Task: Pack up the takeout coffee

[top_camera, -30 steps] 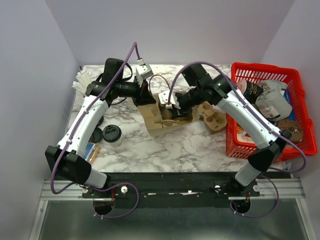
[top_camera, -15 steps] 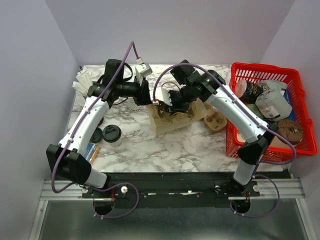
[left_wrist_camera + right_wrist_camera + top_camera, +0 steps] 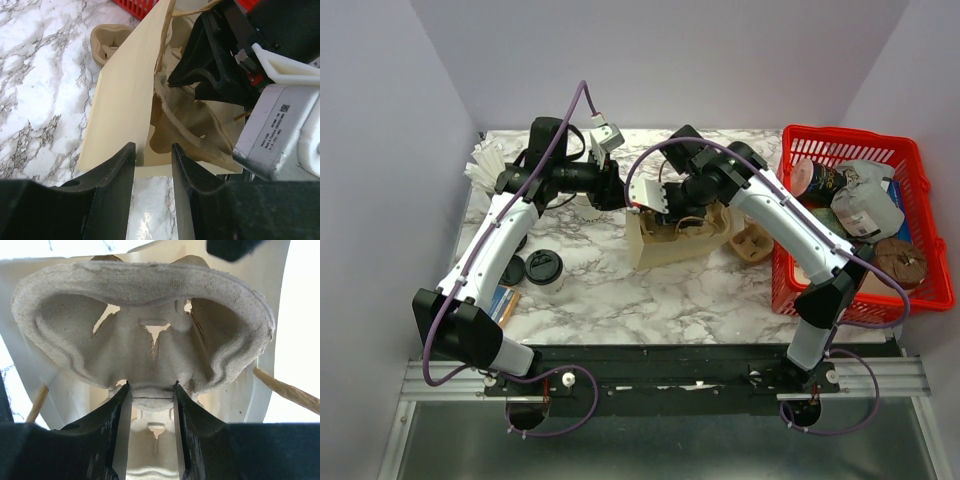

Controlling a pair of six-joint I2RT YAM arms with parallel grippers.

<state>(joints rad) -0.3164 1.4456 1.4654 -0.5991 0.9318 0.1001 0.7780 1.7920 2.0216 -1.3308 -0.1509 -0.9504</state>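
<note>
My right gripper needs to push the pulp carrier down toward the bottom inside the paper bag (image 3: 665,248) (image 3: 211,402) next and let go of its middle fold, because the carrier is only partly inside.
The takeout coffee (image 3: 543,268), a small white cup with a black lid, stands on the marble at the left, away from both grippers. A tan paper bag (image 3: 665,248) stands at the table's middle. Its wall (image 3: 122,100) fills the left wrist view. My right gripper (image 3: 150,387) reaches into the bag's mouth, shut on the middle ridge of a pulp cup carrier (image 3: 145,325). The carrier (image 3: 187,122) sits partly inside the bag. My left gripper (image 3: 153,150) hovers at the bag's left rim with its jaws apart and the rim still showing between them.
A loose black lid (image 3: 512,270) lies beside the coffee, and a blue packet (image 3: 503,300) lies nearer the front. White items (image 3: 485,165) are piled at the back left. A second pulp carrier (image 3: 750,240) lies right of the bag. A red basket (image 3: 850,135) of goods fills the right side.
My left gripper has opened at the bag's rim. My right arm swung left with the carrier, and the bag went from lying tilted to standing more upright.
</note>
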